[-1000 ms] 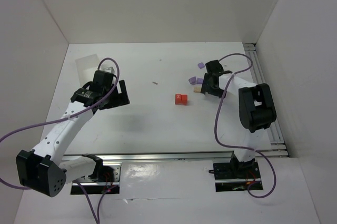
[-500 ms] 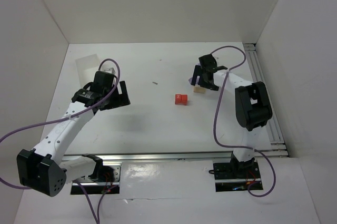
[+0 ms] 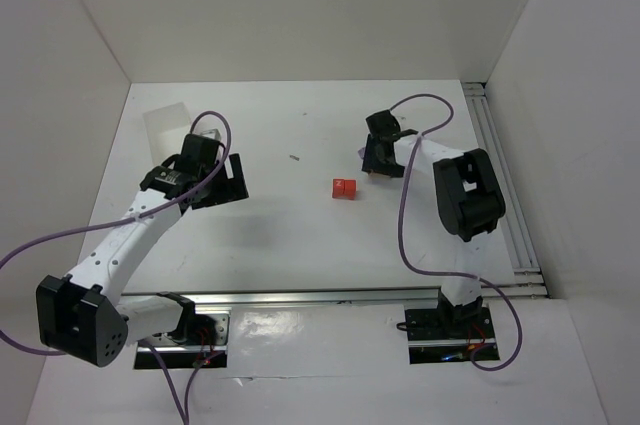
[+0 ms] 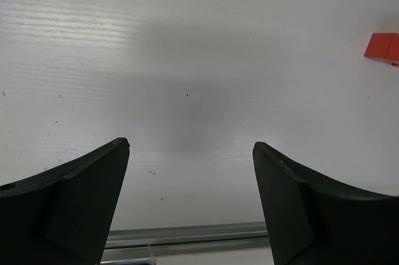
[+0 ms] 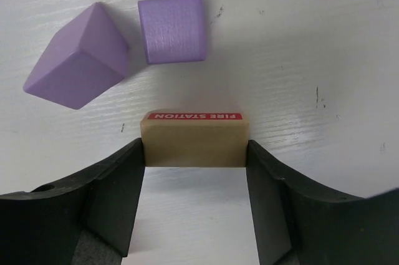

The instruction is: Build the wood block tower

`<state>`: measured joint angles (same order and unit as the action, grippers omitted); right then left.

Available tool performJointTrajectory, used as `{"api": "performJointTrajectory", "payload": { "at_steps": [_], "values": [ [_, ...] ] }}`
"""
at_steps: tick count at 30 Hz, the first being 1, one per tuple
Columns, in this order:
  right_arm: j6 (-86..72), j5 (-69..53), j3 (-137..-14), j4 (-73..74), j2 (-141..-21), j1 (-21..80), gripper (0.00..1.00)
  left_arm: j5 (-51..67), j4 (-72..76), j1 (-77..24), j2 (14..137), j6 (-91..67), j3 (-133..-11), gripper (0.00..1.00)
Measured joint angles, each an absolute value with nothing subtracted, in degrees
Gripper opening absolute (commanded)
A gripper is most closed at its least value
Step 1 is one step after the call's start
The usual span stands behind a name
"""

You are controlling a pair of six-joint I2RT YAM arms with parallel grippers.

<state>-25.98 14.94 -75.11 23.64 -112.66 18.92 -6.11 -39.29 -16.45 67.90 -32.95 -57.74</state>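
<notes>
The pale block goes left in the top view with my right gripper next. It lands on the tops of the red-orange blocks standing there, and the gripper releases it.
A pale tan block [image 5: 194,143] with a red "FIRE STATION" label lies on the table between my right gripper's fingertips. The right gripper [image 5: 194,153] is shut on it, and both fingers [image 5: 128,171] press its sides. Two lilac blocks [image 5: 78,59] [image 5: 173,28] lie just beyond it, the left one tilted. In the top view the right gripper [image 3: 376,159] sits at the right back of the table. The red-orange blocks [image 3: 343,188] rest mid-table, also seen in the left wrist view [image 4: 383,47]. My left gripper [image 4: 190,153] hangs open over bare table, holding nothing.
A translucent white box [image 3: 170,125] stands at the back left behind the left gripper [image 3: 225,180]. A tiny dark speck [image 3: 295,157] lies on the table. Metal rails run along the right edge [image 3: 500,175] and the near edge [image 4: 187,237]. White walls enclose the table.
My right gripper has slid left over the tan block and closed its fingers onto it. The left arm has hardly moved.
</notes>
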Motion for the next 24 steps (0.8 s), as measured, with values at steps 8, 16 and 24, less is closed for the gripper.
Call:
{"api": "performJointTrajectory", "payload": {
  "at_steps": [8, 16, 24],
  "values": [
    [-26.55, 17.63, -76.16, 24.91, -111.92, 20.14, 0.58, -5.61, -38.68, -16.45, 69.78, -31.62, -58.81, 0.93],
    [-26.57, 18.87, -76.09, 27.24, -101.75, 22.11, 0.58, -5.63, -37.85, -16.45, 72.53, -27.73, -66.87, 0.93],
    [-27.94, 19.35, -76.49, 28.23, -97.43, 30.13, 0.59, -3.07, -37.43, -16.45, 72.12, -27.44, -63.2, 0.93]
  ]
}}
